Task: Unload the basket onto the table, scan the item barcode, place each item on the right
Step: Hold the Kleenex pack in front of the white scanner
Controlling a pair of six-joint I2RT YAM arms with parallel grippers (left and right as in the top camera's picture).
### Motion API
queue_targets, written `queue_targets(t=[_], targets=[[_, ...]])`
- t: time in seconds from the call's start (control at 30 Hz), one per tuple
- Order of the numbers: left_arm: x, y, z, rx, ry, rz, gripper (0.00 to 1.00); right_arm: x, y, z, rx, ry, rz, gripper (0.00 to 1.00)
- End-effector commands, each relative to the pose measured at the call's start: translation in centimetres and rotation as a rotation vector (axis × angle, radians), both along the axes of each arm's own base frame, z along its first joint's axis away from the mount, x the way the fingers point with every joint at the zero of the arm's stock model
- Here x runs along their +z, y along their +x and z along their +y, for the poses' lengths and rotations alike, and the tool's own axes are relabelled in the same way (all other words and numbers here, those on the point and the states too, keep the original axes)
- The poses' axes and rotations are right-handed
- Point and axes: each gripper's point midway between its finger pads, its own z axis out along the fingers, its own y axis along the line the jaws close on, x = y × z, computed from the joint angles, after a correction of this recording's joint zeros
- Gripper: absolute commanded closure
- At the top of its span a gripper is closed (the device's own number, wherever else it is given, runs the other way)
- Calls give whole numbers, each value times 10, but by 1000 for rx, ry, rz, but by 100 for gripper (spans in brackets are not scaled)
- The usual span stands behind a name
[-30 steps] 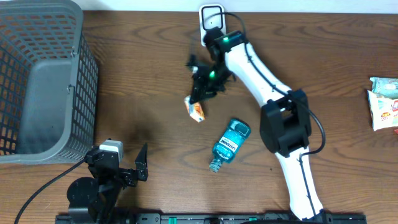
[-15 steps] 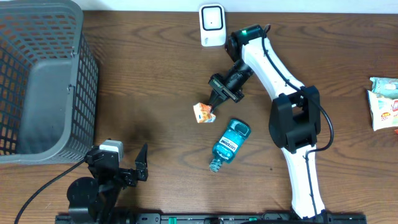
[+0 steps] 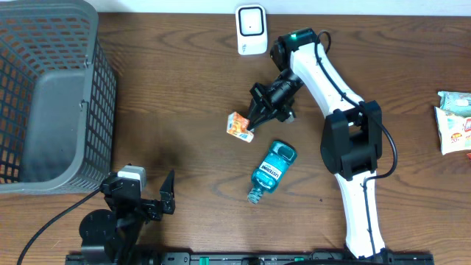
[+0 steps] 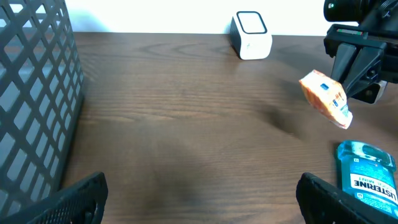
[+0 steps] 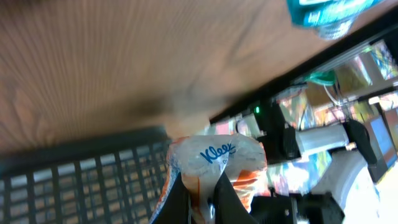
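Note:
The spot beside the snack packet is to my right gripper's right in the overhead view, so after holding the pack in front of the scanner [image 3: 251, 28] I should move it over that spot, go down there and release the pack.
The item is a small orange-and-white tissue pack [image 3: 239, 126], held above the middle of the table. My right gripper [image 3: 255, 118] is shut on its right end; the pack [image 5: 217, 158] shows at the bottom middle of the right wrist view, pinched between the two fingers. From the left wrist view the same pack [image 4: 325, 98] hangs at the right, tilted. The white scanner [image 3: 251, 28] stands at the table's far edge, apart from the pack. My left gripper [image 3: 151, 193] rests at the near left edge, open and empty [image 4: 199, 202].
A teal mouthwash bottle [image 3: 272, 169] lies just right of and nearer than the pack. A large grey mesh basket [image 3: 44, 96] fills the far left. A snack packet [image 3: 455, 121] lies at the right edge.
The right arm has swung its wrist to the right and turned, carrying the tissue pack slightly right and then a little toward the scanner. The left arm has stayed still.

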Motion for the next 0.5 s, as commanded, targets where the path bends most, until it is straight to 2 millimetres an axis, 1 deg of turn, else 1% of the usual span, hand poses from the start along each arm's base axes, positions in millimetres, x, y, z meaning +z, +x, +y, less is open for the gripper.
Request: queue_targets(t=[0.0, 0.03, 0.07, 0.1, 0.13, 0.2, 0.23, 0.3, 0.37, 0.4, 0.47], targets=[[5, -1, -1, -12, 8, -16, 3, -21, 1, -27, 94, -152, -84, 99], [5, -1, -1, -12, 8, -16, 3, -29, 3, -39, 160, -197, -134, 99], [5, -1, -1, -12, 8, -16, 3, -33, 4, -46, 203, -224, -168, 99], [5, -1, -1, -12, 8, -16, 3, -38, 9, -51, 249, -239, -217, 99], [5, -1, -1, -12, 8, -16, 3, -41, 15, -50, 283, -221, -268, 99], [5, -1, -1, -12, 8, -16, 3, -46, 36, -40, 369, -122, -439, 99], [5, -1, -1, -12, 8, -16, 3, -48, 51, -33, 400, -75, -536, 99], [5, -1, -1, -12, 8, -16, 3, -50, 75, -23, 426, -37, -677, 99], [5, -1, -1, -12, 8, -16, 3, -50, 96, -14, 419, -16, -780, 99], [5, -1, -1, -12, 8, -16, 3, -47, 103, -9, 404, 3, -814, 99], [5, -1, -1, -12, 8, -16, 3, -42, 125, 2, 370, 31, -912, 99]])
